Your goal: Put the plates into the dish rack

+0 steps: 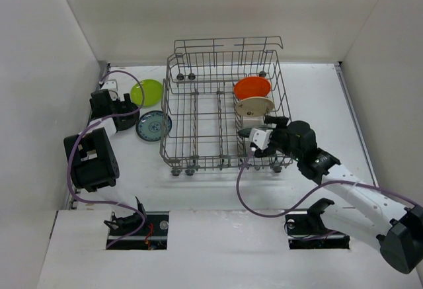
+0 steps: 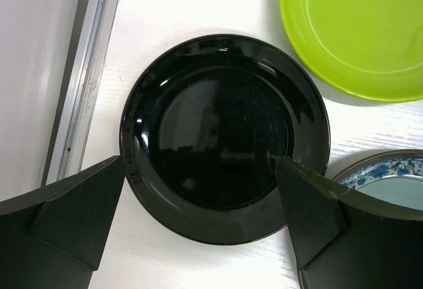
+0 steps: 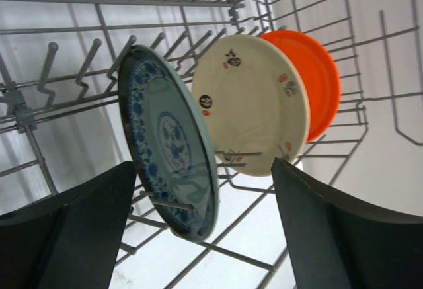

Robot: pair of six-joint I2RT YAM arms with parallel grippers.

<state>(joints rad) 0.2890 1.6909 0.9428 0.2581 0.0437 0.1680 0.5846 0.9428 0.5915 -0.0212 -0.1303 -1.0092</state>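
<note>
The left gripper moves back and toward the rail next, turning and lowering to the black plate's rail-side rim [image 2: 133, 182], since bare tabletop leaves finger room there.
The grey wire dish rack [image 1: 169, 104] stands mid-table. At its right side three plates stand on edge between tines: orange [image 3: 317, 77], cream [image 3: 254, 104] and a teal patterned one [image 3: 172, 143]. My right gripper [image 3: 205, 216] is open around the teal plate's lower edge without touching it, and it hangs at the rack's front right [image 1: 256, 137]. Left of the rack lie a lime green plate [image 1: 146, 92], a second teal plate [image 1: 153, 125] and a black plate [image 2: 221, 137]. My left gripper [image 2: 201, 203] hangs open over the black plate's near rim, a finger on each side.
White walls close in the table on three sides. A metal rail [image 2: 79, 84] runs along the left edge beside the black plate. A purple cable [image 1: 251, 203] loops from the right arm across the near table. Upright tines [image 3: 86, 64] fill the rack's left rows.
</note>
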